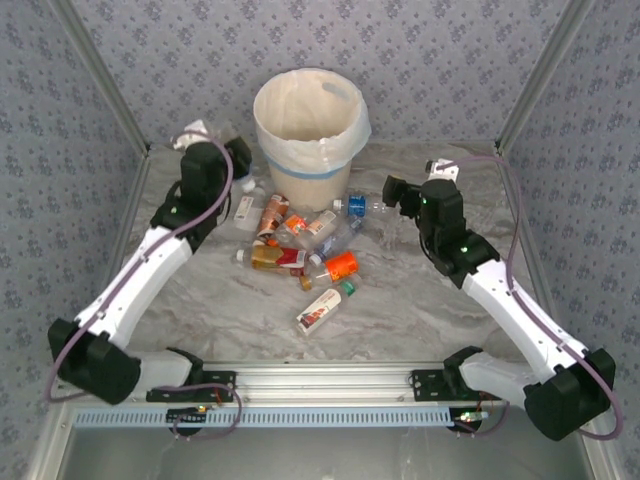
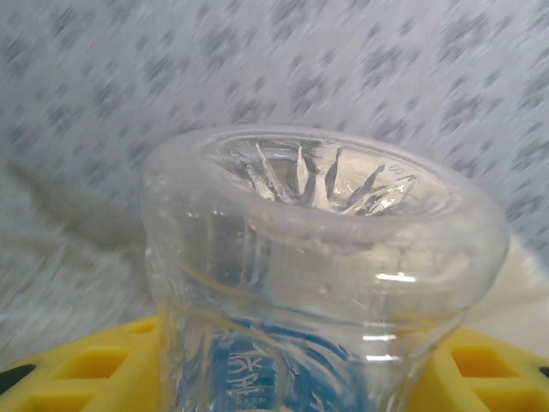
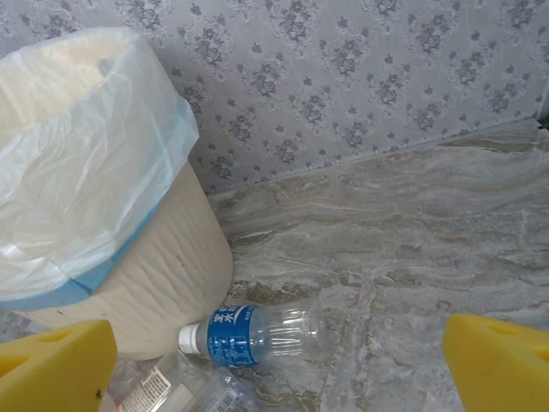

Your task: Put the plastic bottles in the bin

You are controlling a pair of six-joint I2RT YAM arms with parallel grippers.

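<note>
The bin's lined opening is still farther outward than the bottle, so my left gripper needs to swing outward and across next, over the bin's opening (image 1: 306, 108), to release the bottle.
The cream-white bin (image 1: 308, 130) with its bag liner stands at the back centre; its ribbed wall (image 3: 146, 283) also fills the left of the right wrist view. My left gripper (image 1: 212, 140) is raised left of the bin, shut on a clear blue-labelled bottle (image 2: 317, 257) whose base faces the camera between the yellow fingers (image 2: 81, 369). My right gripper (image 1: 395, 190) stands open right of the bin. Below its wide-apart yellow fingers (image 3: 60, 365) lies another blue-labelled bottle (image 3: 249, 335) with a white cap, against the bin's foot. Several bottles (image 1: 300, 245) lie heaped in front of the bin.
An orange bottle (image 1: 342, 266) and a red-and-white bottle (image 1: 320, 311) lie nearest the front of the heap. A white bottle (image 1: 244, 212) rests by the left arm. Patterned walls close in the marble table (image 1: 420, 310) on three sides.
</note>
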